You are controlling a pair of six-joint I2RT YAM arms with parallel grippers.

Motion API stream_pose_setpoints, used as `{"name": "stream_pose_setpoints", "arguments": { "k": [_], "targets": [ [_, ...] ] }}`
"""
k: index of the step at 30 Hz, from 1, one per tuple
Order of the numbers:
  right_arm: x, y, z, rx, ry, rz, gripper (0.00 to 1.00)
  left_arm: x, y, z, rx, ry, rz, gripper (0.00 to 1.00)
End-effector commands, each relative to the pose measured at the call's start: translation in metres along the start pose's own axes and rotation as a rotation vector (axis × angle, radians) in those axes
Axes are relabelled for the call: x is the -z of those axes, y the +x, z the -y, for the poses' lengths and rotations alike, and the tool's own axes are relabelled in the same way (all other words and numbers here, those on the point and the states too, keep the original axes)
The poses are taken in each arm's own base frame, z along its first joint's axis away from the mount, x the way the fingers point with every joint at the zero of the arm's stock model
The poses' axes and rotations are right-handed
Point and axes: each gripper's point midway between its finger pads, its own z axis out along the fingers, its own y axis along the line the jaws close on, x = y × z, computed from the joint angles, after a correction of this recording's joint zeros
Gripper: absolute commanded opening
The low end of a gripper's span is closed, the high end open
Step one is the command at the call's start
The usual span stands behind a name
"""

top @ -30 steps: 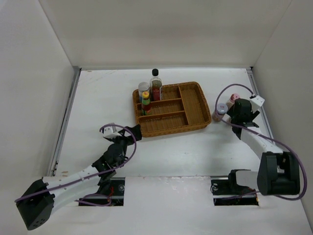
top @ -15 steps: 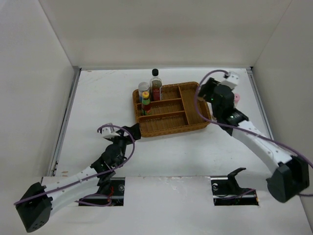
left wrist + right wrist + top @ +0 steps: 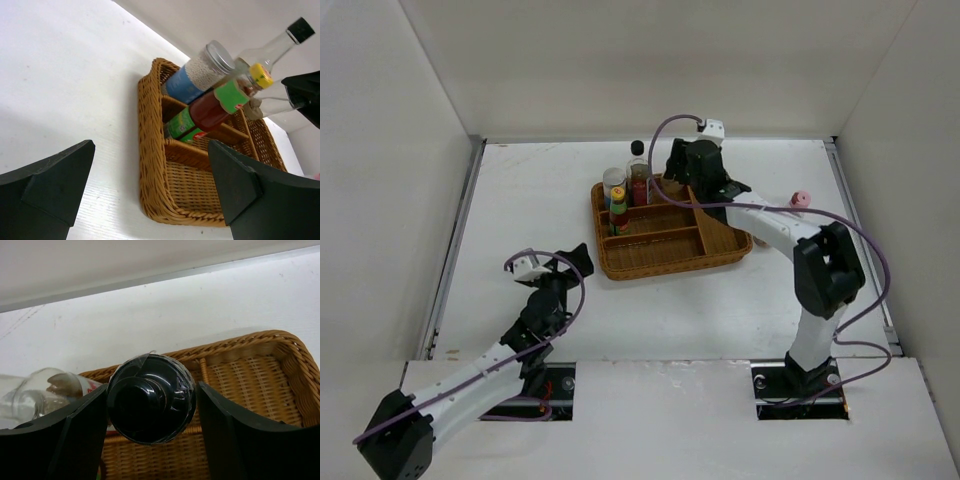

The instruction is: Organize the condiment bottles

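Observation:
My right gripper moves down into the tray's back section (image 3: 193,371) beside the tall black-capped bottle and releases the shaker (image 3: 142,390) next, since that free spot lies below the gripper.
My right gripper (image 3: 150,401) is shut on a dark-capped brown shaker (image 3: 142,390), seen cap-on between its fingers. It hangs over the back of the brown wicker tray (image 3: 670,268), where the right gripper (image 3: 682,170) sits close beside the tall black-capped bottle (image 3: 638,168). A silver-lidded jar (image 3: 200,75) and a yellow-capped red sauce bottle (image 3: 220,102) stand with it in the tray's left end. A pink-capped bottle (image 3: 800,198) stands on the table to the right. My left gripper (image 3: 575,262) is open near the tray's front left corner and holds nothing.
The tray's front and right compartments (image 3: 715,215) hold nothing. White walls close the table on three sides. The right arm stretches across the tray's back right corner.
My right arm has swung from the table's right side to above the tray's back, carrying the shaker. The left arm has drawn back slightly to the left.

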Motion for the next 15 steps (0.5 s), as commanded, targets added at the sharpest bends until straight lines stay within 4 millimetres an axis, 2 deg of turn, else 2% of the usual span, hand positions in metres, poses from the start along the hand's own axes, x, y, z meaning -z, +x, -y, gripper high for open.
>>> {"name": "stream_pose_setpoints", "arguments": {
  "k": [1,11,15],
  "targets": [
    [-0.008,-0.042,-0.025,-0.016,-0.058,0.117,0.51,0.002,0.012,-0.023,-0.034,-0.037,-0.01,1.0],
    [-0.03,0.026,-0.005,0.041,-0.019,0.004,0.52,-0.001,0.017,-0.019,-0.039,-0.013,-0.039,1.0],
    [-0.032,0.04,0.008,0.056,0.021,-0.01,0.58,0.0,0.017,-0.017,-0.033,-0.001,-0.043,1.0]
  ]
}}
